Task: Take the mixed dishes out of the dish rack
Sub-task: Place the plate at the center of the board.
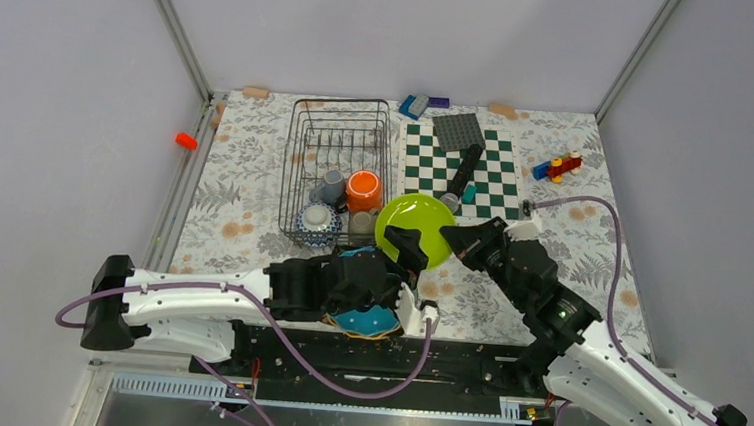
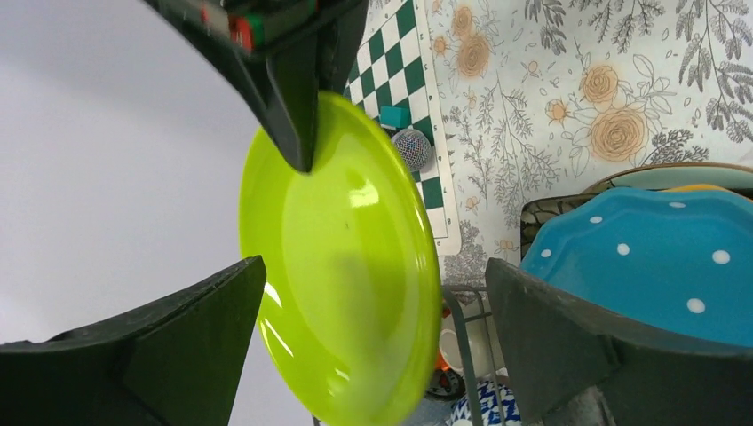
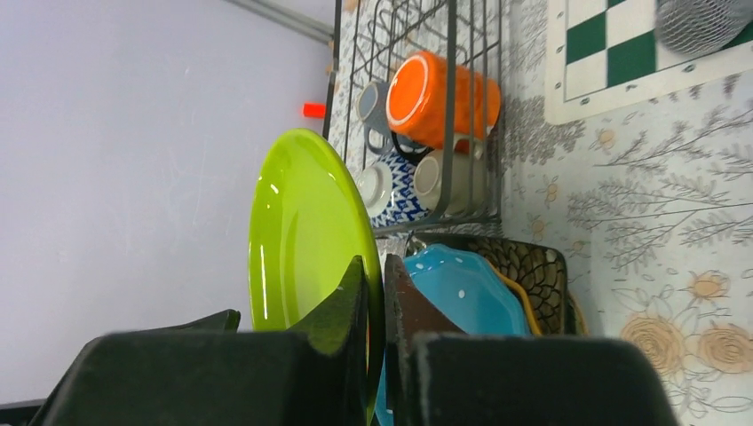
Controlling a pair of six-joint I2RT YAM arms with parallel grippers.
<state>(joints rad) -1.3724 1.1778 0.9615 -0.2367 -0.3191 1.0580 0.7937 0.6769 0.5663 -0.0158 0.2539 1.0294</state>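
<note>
My right gripper brings the lime green plate back and down next, to the left in the top view, onto the blue white-dotted plate [image 1: 367,318] [image 3: 463,298], since plates are stacked there.
A lime green plate [image 1: 415,228] is held roughly level in the air just right of the dish rack [image 1: 291,167]. My right gripper [image 3: 377,293] is shut on the plate's rim [image 3: 293,231]. Around the plate's other side, my left gripper [image 2: 373,293] is open, its fingers [image 2: 204,319] apart from the plate. In the rack are an orange mug [image 1: 364,189], a grey cup [image 1: 332,183] and a patterned bowl [image 1: 318,224]. A blue white-dotted plate [image 3: 462,293] lies on a stack with a dark patterned plate [image 3: 533,275] on the table, under my left arm.
A green-and-white checkerboard mat [image 1: 495,181] lies right of the rack, with a grey studded plate [image 1: 458,130], a black microphone-like object [image 1: 464,169] and a teal block [image 1: 469,192] on it. Toy bricks [image 1: 557,167] sit at the far right. White walls enclose the table.
</note>
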